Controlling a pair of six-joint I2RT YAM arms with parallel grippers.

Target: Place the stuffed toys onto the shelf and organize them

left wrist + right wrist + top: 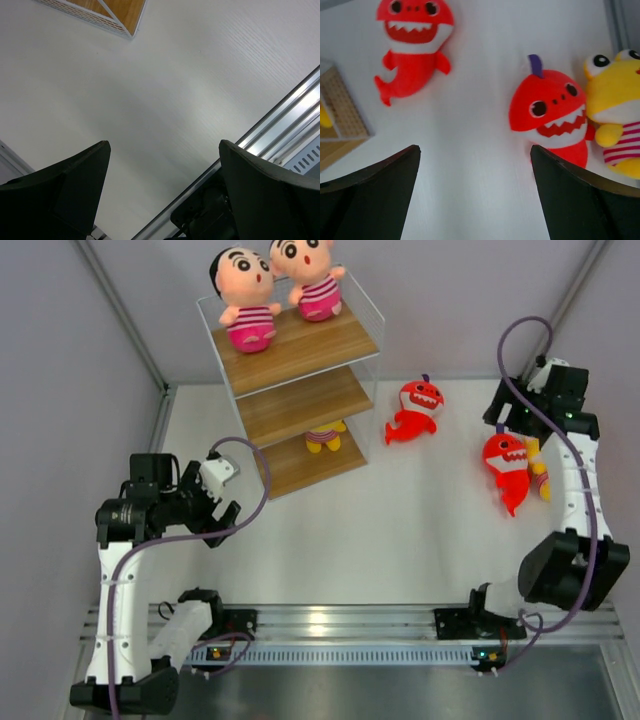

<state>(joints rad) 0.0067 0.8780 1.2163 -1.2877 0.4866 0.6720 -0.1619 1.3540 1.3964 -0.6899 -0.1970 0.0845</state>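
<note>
The yellow doll's head point(533, 448) point(615, 92) lies past the red shark. My right gripper will move toward the side next, then turn and go down onto it.
The shelf point(300, 355) stands at the back centre. Two boy dolls point(250, 302) point(315, 280) sit on its top board. One yellow doll point(325, 437) lies on the bottom board. One red shark point(413, 410) lies on the table right of the shelf and also shows in the right wrist view point(415, 40). A second red shark point(507, 465) point(550, 110) lies at the right against the other yellow doll point(540, 475) point(617, 120). My right gripper point(503, 418) point(475, 150) is open and empty just behind that pair. My left gripper point(225, 508) point(165, 145) is open and empty, left of the shelf's front.
A metal rail point(330, 625) runs along the near table edge and shows in the left wrist view point(280, 120). The shelf's bottom corner shows in the left wrist view point(117, 15) and the right wrist view point(340, 115). Grey walls close in the sides.
</note>
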